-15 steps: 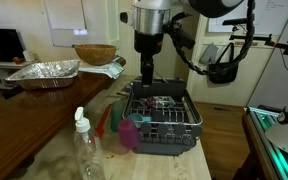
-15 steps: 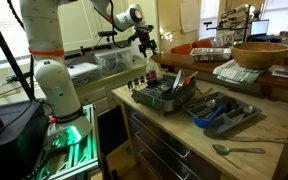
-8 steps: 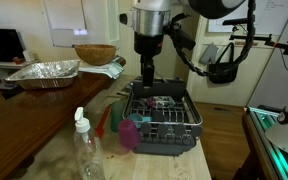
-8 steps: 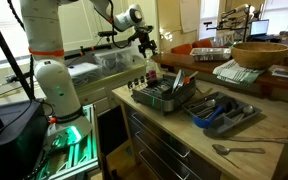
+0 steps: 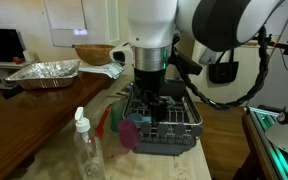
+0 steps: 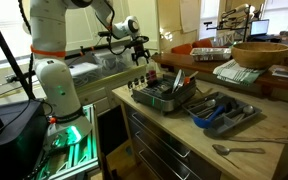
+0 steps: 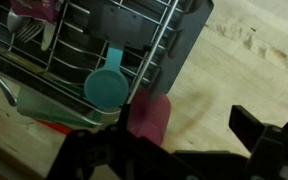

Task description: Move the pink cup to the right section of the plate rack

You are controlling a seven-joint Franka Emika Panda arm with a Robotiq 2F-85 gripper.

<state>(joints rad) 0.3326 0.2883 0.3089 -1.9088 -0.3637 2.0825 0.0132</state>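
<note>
The gripper will next move down and toward the left in the wrist view around the pink cup's top, because the cup stands off-centre between the open fingers.
The pink cup stands on the wooden counter just outside the near rim of the dark plate rack. In the wrist view the pink cup is beside the rack's corner, next to a teal cup that sits inside the rack. My gripper is open above the pink cup. One finger shows over bare wood to the right, and the cup is near the other side. The gripper hangs over the rack's near end, and it also shows in the other exterior view.
A clear bottle with a white cap stands near the counter's front. A foil tray and a wooden bowl sit at the back. Red and green items lie beside the rack. A cutlery tray lies further along.
The arm has swung from above the rack's middle toward its near end, and the gripper now hangs lower, over the pink cup. The cup and the rack have not moved.
</note>
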